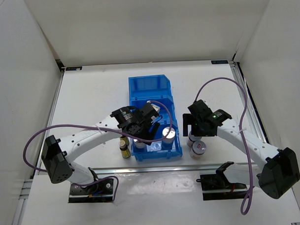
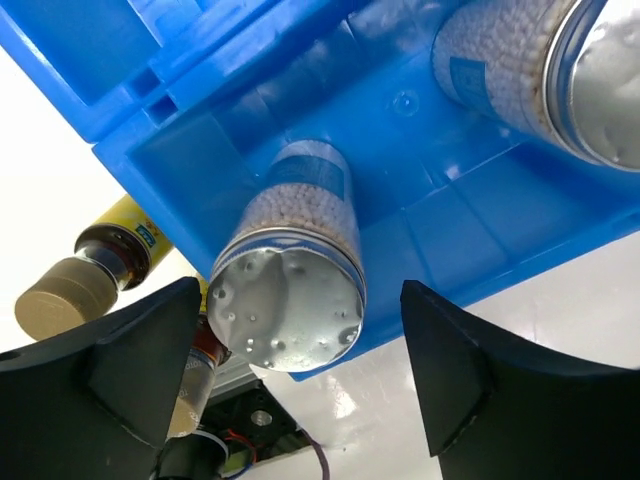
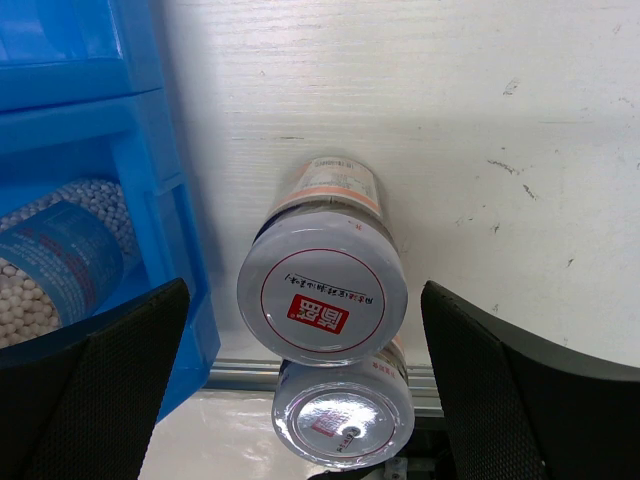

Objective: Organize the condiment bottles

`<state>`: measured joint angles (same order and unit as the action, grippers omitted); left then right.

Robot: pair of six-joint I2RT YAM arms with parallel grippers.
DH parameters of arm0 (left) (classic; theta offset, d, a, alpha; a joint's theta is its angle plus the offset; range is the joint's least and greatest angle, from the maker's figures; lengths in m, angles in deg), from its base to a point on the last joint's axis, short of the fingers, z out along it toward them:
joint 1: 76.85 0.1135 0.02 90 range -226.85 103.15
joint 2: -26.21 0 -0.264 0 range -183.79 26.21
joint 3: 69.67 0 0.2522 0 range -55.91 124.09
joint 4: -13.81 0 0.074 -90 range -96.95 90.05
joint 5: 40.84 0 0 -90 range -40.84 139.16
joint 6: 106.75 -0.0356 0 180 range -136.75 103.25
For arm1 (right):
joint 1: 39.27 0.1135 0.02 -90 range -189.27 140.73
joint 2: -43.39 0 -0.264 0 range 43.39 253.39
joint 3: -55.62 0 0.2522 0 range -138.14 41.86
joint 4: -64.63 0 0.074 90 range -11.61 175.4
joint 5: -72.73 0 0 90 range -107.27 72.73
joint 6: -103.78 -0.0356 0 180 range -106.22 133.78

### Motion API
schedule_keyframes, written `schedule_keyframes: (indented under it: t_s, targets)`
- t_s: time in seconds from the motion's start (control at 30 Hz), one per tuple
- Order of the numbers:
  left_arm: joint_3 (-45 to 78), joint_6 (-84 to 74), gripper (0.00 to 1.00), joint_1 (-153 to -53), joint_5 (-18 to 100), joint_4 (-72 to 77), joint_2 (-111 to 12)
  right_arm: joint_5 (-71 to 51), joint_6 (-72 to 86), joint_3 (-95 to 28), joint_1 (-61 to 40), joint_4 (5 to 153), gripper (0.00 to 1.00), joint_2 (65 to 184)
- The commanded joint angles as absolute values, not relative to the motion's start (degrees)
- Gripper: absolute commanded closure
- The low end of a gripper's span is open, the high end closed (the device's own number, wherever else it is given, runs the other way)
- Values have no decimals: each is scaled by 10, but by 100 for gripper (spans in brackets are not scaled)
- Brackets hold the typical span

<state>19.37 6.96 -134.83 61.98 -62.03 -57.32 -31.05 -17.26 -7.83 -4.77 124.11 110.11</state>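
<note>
Next, my right gripper lowers a little around the rim of the farther white jar's lid (image 1: 193, 138) (image 3: 322, 304) and closes, as it already lies between my open fingers.
Two silver-topped white-blue cylinders stand in the near compartment of the blue bin (image 1: 154, 90). One (image 2: 290, 300) sits between the spread fingers of my left gripper (image 2: 300, 290); the other (image 2: 560, 70) stands beside it (image 1: 168, 133). Two dark amber gold-capped bottles (image 2: 90, 275) (image 1: 124, 151) stand on the table just left of the bin. My right gripper (image 3: 303, 290) is open above a white jar with a reddish label (image 3: 322, 290). The second white jar (image 3: 345, 412) (image 1: 198, 149) stands just nearer to me, touching it. Both grippers hold nothing.
The bin's near wall (image 2: 450, 230) lies close under the left fingers (image 2: 130, 350). The bin's right wall (image 3: 150, 180) stands just left of the white jars. A metal rail (image 1: 157, 169) runs along the table's near edge. Purple cables loop from both arms.
</note>
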Motion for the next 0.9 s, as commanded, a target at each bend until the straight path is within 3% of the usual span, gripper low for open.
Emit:
schedule_keyframes:
  t_s: [0.0, 0.07, 0.47, 0.67, 0.87]
  targets:
    - [219, 67, 8, -1351, 649, -612, -564, -322, -172, -79, -50, 1249, 0, 1096]
    - [225, 72, 1, -1351, 656, -612, -559, -322, -172, -79, -50, 1249, 0, 1101]
    - [265, 83, 1, -1351, 822, -607, -436, -317, -184, -79, -50, 1249, 0, 1130]
    - [197, 72, 1, -1290, 878, -587, -362, -338, -201, -79, -50, 1254, 2, 1141]
    - [74, 55, 1, -1184, 878, -487, -244, -358, -201, -96, -50, 1266, 14, 1146]
